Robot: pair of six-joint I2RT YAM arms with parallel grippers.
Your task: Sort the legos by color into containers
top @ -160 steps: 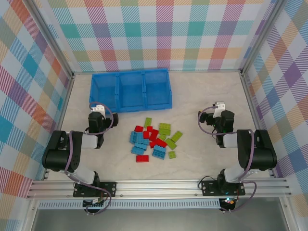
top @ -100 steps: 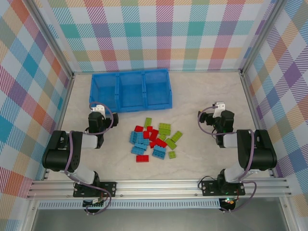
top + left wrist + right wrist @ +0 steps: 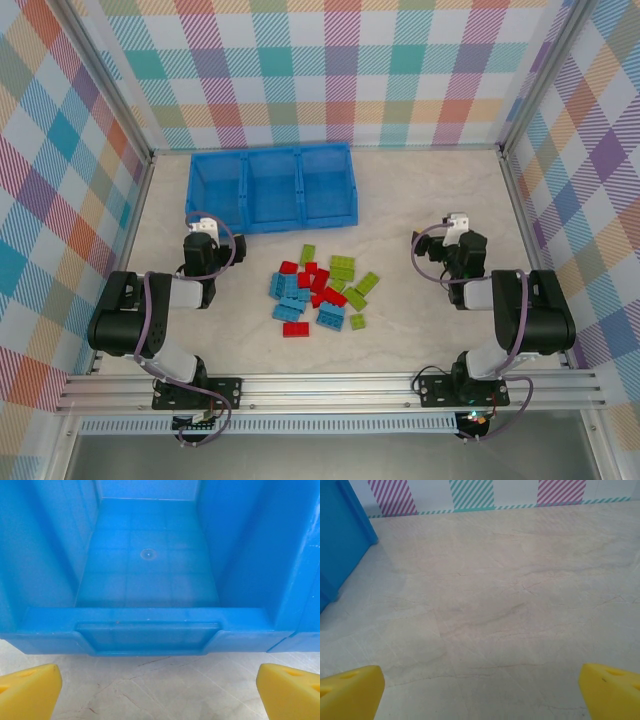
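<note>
The robot's left gripper will next go back over the pile's nearest light blue lego, move down and close, because that lego lies back and below with bare table beside it.
The legos (image 3: 318, 292) lie in a loose pile at the table's middle: red ones (image 3: 296, 329), light blue ones (image 3: 284, 299) and lime green ones (image 3: 343, 267). The containers are three compartments of one blue tray (image 3: 268, 188) at the back, and nothing lies in them. My left gripper (image 3: 204, 231) is open just in front of the tray's left compartment (image 3: 147, 555), whose floor is bare; its yellow fingertips (image 3: 27, 690) stand far apart. My right gripper (image 3: 456, 228) is open to the right of the pile, over bare table (image 3: 485, 610), and nothing lies between the jaws (image 3: 480, 695).
Plaid walls with metal posts close in the table on three sides. The tray's right end (image 3: 340, 540) shows at the left of the right wrist view. A metal rail (image 3: 330, 385) runs along the near edge by the arm bases.
The right wrist has shifted very slightly. The left arm, the legos and the tray have not moved.
</note>
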